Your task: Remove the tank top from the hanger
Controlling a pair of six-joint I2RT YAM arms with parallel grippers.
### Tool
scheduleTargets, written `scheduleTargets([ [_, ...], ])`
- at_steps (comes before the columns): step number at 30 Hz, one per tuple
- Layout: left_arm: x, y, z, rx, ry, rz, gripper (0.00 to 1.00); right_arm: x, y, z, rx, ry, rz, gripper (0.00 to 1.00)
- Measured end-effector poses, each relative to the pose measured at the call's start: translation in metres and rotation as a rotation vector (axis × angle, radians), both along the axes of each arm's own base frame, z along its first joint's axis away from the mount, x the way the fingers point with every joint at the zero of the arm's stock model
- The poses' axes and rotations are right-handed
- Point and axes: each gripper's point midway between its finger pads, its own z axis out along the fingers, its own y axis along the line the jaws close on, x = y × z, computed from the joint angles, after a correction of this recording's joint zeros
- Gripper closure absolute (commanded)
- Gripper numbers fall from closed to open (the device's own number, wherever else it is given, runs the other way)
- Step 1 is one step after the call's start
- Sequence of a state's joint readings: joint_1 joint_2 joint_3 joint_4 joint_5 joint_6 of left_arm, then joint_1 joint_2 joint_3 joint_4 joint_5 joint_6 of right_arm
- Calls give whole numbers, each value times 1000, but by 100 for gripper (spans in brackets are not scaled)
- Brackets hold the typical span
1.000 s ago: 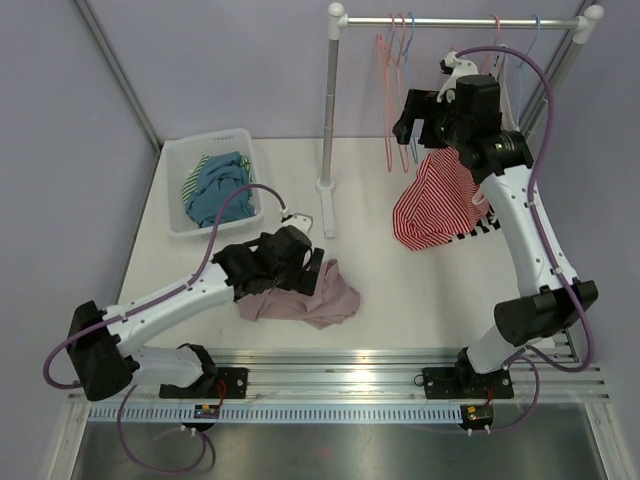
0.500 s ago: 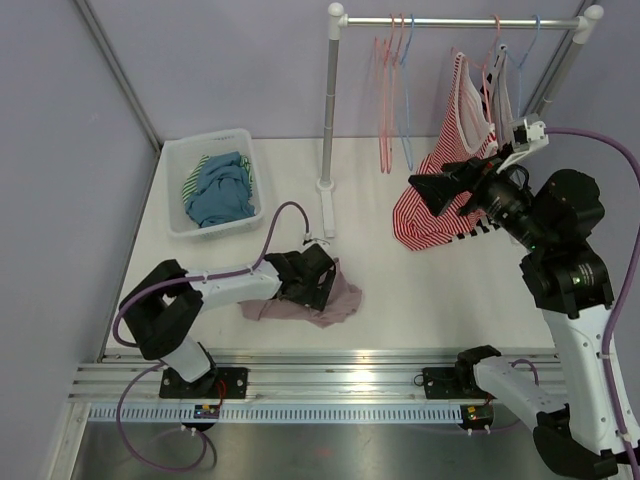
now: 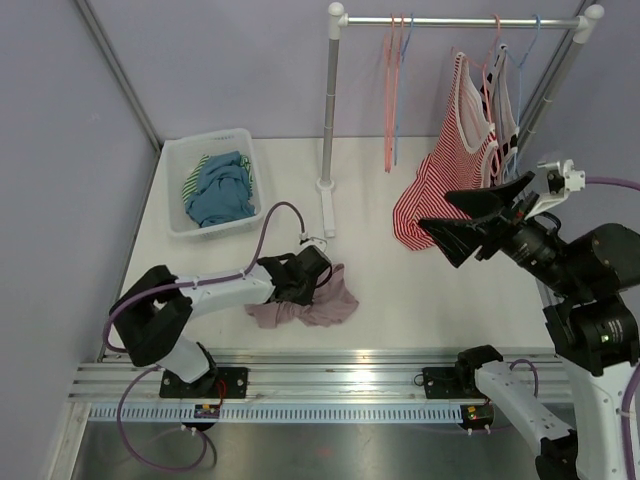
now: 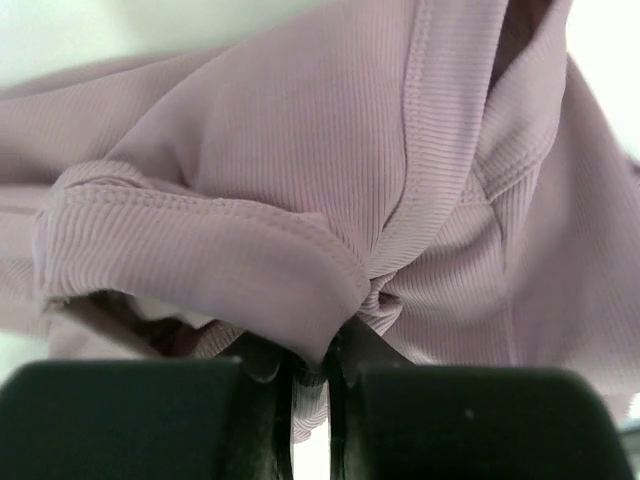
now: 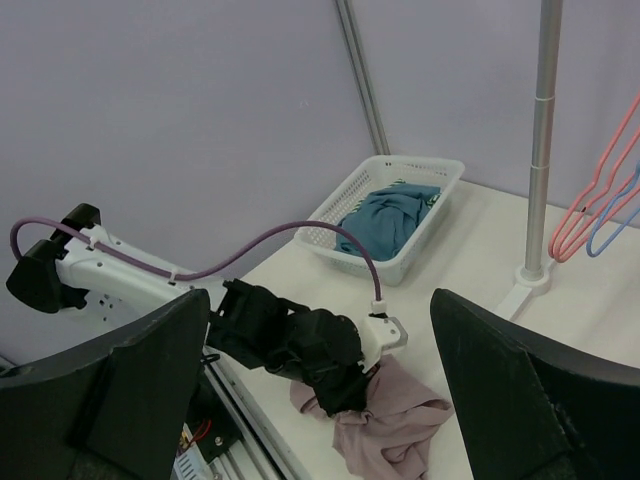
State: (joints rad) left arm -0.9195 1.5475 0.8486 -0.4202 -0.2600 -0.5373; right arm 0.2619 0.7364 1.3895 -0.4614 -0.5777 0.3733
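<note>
My left gripper lifts the pinched pink garment off the table next. It then carries the garment outward over the white basket, where blue clothes already lie.
A red-and-white striped tank top (image 3: 445, 195) hangs from a hanger (image 3: 497, 75) on the rail at the back right. My right gripper (image 3: 462, 225) (image 5: 320, 300) is open and empty, raised in the air just in front of and below the tank top, apart from it. My left gripper (image 3: 300, 290) (image 4: 310, 370) is low on the table, shut on a fold of a crumpled pink garment (image 3: 325, 300) (image 4: 300, 180) (image 5: 400, 420). The pinched pink cloth shows between its jaws in the left wrist view.
A white basket (image 3: 185, 150) (image 5: 400, 265) holding blue clothes (image 3: 215, 190) stands at the back left. The rack's upright pole (image 3: 330, 110) (image 5: 540, 130) stands on the table's middle back. Empty pink and blue hangers (image 3: 392, 90) (image 5: 600, 190) hang on the rail.
The left gripper has closed on the pink garment, its arm folded lower and nearer. The right arm has drawn back from the tank top toward the near right, still open.
</note>
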Motion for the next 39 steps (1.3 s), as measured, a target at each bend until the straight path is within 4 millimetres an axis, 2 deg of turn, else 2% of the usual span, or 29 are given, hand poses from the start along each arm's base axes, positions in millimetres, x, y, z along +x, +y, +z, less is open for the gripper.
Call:
scheduleTargets([
  [3, -8, 17, 20, 34, -4, 22, 100, -14, -4, 3, 7, -30, -1, 1],
  [5, -5, 26, 47, 40, -44, 48, 100, -18, -5, 0, 7, -32, -2, 0],
  [7, 4, 30, 82, 18, -100, 79, 100, -19, -6, -5, 4, -22, -3, 1],
  [11, 30, 40, 158, -62, -233, 157, 100, -15, -6, -18, -11, 21, -11, 1],
  [15, 63, 69, 227, -92, -351, 267, 100, -15, -6, -22, -20, 33, -16, 1],
  [20, 97, 117, 300, -83, -450, 409, 100, -15, -7, -25, -26, 38, -19, 1],
  [25, 137, 150, 362, -80, -544, 507, 100, -13, -7, -36, -34, 64, -23, 0],
  [28, 159, 172, 378, -72, -569, 556, 100, -10, -8, -42, -40, 79, -32, 0],
  [30, 173, 192, 378, -61, -563, 594, 100, -8, -9, -47, -41, 89, -46, 1],
  [34, 197, 222, 363, -44, -520, 636, 100, -6, -13, -57, -46, 117, -72, 1],
  [39, 232, 241, 338, -66, -463, 641, 100, -9, -17, -62, -51, 131, -93, 0],
])
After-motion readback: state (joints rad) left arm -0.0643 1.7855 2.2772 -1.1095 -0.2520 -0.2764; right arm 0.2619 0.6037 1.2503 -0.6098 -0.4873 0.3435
